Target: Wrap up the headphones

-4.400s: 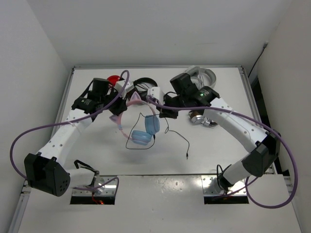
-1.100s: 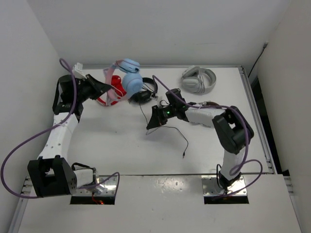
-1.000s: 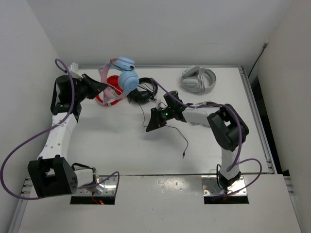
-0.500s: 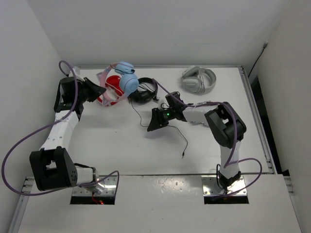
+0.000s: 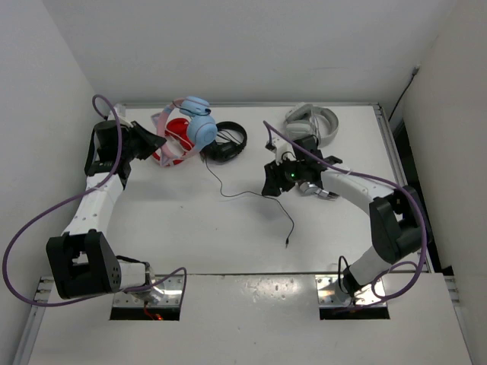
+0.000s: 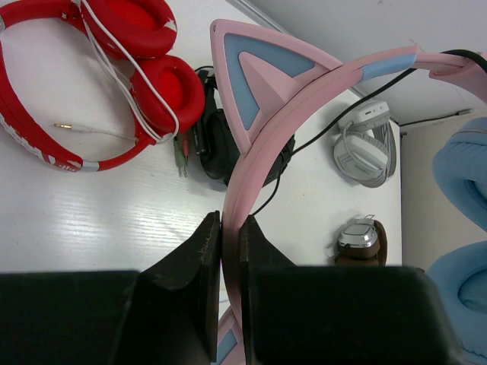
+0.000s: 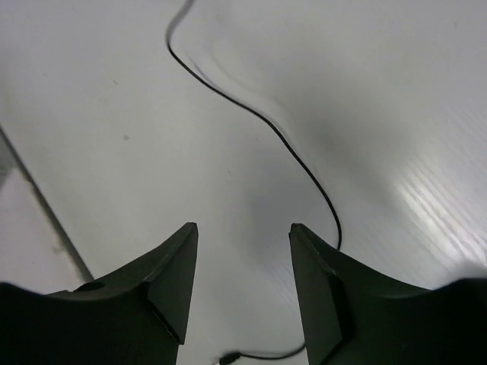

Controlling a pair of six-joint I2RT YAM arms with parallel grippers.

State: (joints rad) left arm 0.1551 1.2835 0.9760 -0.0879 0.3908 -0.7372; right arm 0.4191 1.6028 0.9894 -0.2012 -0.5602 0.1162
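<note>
My right gripper will next move back and down over the part of the cable nearer the plug, because the cable (image 5: 243, 194) passes beside one gripper finger.
The headphones (image 5: 194, 122), with a pink cat-ear headband (image 6: 304, 84) and light blue ear cups (image 6: 464, 175), hang in the air at the back left, above a red pair. My left gripper (image 5: 154, 141) is shut on the headband, which is pinched flat between its black fingers (image 6: 205, 251). The thin black cable (image 5: 243, 194) trails from the cups across the table to its plug (image 5: 288, 244). My right gripper (image 5: 272, 183) hovers open over the cable's middle stretch. Between its fingers I see bare table and the cable's plug end, with the cable (image 7: 304, 171) passing beside the right finger.
A red pair (image 5: 164, 157) with a white cord and a black pair (image 5: 228, 142) lie under and beside the raised headphones. A white-grey pair (image 5: 313, 124) sits at the back right. A brown and silver object (image 5: 318, 191) lies by the right arm's forearm.
My right gripper has opened, let go of the cable and drawn back to the right. The cable now lies slack on the table. The left gripper still holds the headband.
</note>
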